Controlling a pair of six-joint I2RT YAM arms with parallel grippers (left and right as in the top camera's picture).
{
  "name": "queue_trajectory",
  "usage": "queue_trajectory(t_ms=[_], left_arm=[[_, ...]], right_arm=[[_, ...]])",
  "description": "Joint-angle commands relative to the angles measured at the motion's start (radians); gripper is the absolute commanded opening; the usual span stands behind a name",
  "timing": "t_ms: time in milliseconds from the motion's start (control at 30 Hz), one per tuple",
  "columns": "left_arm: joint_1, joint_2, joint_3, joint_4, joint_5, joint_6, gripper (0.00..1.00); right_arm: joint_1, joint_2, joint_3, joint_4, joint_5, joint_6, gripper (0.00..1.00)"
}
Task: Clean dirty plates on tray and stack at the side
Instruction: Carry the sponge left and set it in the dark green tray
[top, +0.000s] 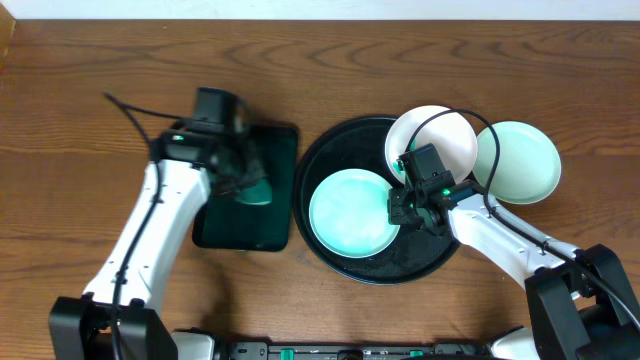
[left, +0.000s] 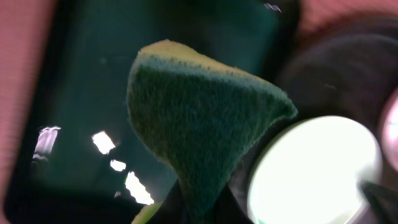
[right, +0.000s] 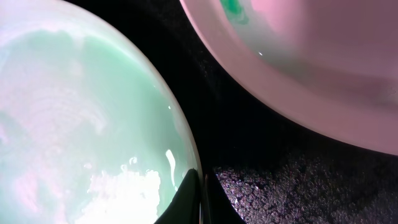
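Note:
The left gripper will next go down and back toward the green tray's near end (left: 98, 177), away from the black tray, because the green tray lies open under the sponge (left: 199, 118).
The round black tray (top: 340, 150) holds a mint-green plate (top: 345, 215) on its left side. My right gripper (top: 408, 208) is shut on that plate's right rim, one finger over the plate (right: 93, 124) and one over the tray floor (right: 298, 186); its fingertips (right: 202, 190) are pinched together. A white plate (top: 440, 140) with a small green smear (right: 233, 9) rests at the tray's upper right. A second mint-green plate (top: 520, 165) lies on the table to the right of the tray. My left gripper (top: 245, 182) is shut on a green and yellow sponge (left: 199, 118) over the green tray.
A dark green rectangular tray (top: 235, 230) lies left of the black tray, under the sponge. Brown wooden table (top: 80, 200) surrounds everything. Black cables run from both wrists.

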Motion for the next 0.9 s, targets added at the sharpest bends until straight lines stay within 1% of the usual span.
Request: queue_trajectory(t_ms=[0,133,233,567,733,833,867], left_arm=[[0.088,-0.009,0.007,-0.047,-0.107,0.082,0.08],[0.135,-0.008,-0.008,-0.071,-0.116,0.118,0.08],[0.132,-0.008,-0.040,-0.051,-0.112,0.119,0.08],[0.130,-0.008,-0.214,0.104,-0.109,0.118,0.08],[0.130,-0.008,-0.283,0.190,-0.109,0.118,0.09],[0.130,-0.008,-0.293,0.201,-0.109,0.118,0.21],[0.130,-0.008,-0.293,0.204,-0.109,0.118,0.21]], right_arm=[[0.003,0.005,-0.006,0.001,0.006,-0.003,0.01],[0.003,0.005,-0.006,0.003,0.006,-0.003,0.01],[0.003,0.005,-0.006,0.004,0.006,-0.003,0.01],[0.003,0.005,-0.006,0.003,0.006,-0.003,0.01],[0.003,0.005,-0.006,0.003,0.006,-0.003,0.01],[0.003,0.005,-0.006,0.003,0.007,-0.003,0.02],[0.003,0.005,-0.006,0.003,0.006,-0.003,0.02]])
